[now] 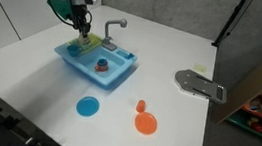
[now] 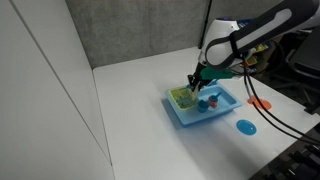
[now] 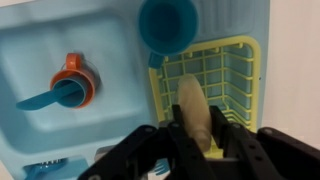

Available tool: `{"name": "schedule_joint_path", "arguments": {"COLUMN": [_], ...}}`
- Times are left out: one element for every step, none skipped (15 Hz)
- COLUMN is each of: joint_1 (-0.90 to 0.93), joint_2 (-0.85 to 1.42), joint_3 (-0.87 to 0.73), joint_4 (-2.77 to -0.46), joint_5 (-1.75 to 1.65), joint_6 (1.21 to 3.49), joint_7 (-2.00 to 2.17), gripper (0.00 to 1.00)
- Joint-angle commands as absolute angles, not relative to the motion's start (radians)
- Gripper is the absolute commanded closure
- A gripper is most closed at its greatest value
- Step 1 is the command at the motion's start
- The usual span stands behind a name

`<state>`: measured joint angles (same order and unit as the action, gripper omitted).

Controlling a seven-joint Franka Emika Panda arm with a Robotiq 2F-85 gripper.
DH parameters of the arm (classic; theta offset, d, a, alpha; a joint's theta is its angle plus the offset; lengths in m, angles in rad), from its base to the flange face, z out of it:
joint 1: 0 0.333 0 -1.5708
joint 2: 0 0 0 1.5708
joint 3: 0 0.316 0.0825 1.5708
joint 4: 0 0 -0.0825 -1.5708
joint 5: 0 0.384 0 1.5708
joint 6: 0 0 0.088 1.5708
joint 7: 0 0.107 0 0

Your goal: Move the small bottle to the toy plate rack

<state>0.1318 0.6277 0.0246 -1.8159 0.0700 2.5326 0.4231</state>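
The yellow-green toy plate rack is below my gripper. I will next lower the small bottle (image 3: 193, 105) onto the open grid of the yellow-green toy plate rack (image 3: 222, 82) and release it.
In the wrist view my gripper (image 3: 198, 135) is shut on the small bottle (image 3: 193, 105), a cream-white toy piece held between the black fingers. It hangs directly over the yellow-green toy plate rack (image 3: 235, 75) at the end of the light blue toy sink (image 3: 40, 50). In both exterior views the gripper (image 1: 80, 29) (image 2: 197, 82) is low over the rack (image 1: 84, 43) (image 2: 181, 97) end of the sink (image 1: 106, 75) (image 2: 215, 110). The bottle can be made out there between the fingers.
The sink basin holds an orange cup-like piece (image 3: 72, 82) with a blue spoon, and a blue cup (image 3: 167, 22) sits by the rack. A grey tap (image 1: 115, 26) stands on the sink. A blue lid (image 1: 88, 105), an orange plate (image 1: 146, 123) and a grey tool (image 1: 200, 85) lie on the white table.
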Motion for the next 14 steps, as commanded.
{"name": "schedule_joint_path", "arguments": {"joint_1": [0.132,0.131,0.131,0.132,0.132,0.132,0.133,0.134,0.136,0.137,0.138,0.139,0.139,0.139], "joint_2": [0.651,0.653,0.655,0.656,0.658,0.66,0.664,0.668,0.671,0.674,0.676,0.678,0.68,0.681], "joint_3": [0.022,0.021,0.021,0.02,0.02,0.019,0.02,0.019,0.017,0.016,0.015,0.014,0.013,0.013], "joint_4": [-1.787,-1.788,-1.788,-1.788,-1.789,-1.789,-1.788,-1.788,-1.787,-1.788,-1.788,-1.789,-1.789,-1.789], "joint_5": [0.092,0.092,0.091,0.091,0.09,0.089,0.089,0.087,0.084,0.082,0.081,0.079,0.079,0.078], "joint_6": [2.532,2.531,2.53,2.53,2.532,2.535,2.537,2.54,2.54,2.541,2.542,2.543,2.543,2.542], "joint_7": [0.385,0.384,0.384,0.384,0.383,0.382,0.38,0.377,0.376,0.374,0.373,0.371,0.369,0.367], "gripper": [0.91,0.91,0.91,0.91,0.91,0.91,0.91,0.91,0.91,0.91,0.91,0.91,0.91,0.91]}}
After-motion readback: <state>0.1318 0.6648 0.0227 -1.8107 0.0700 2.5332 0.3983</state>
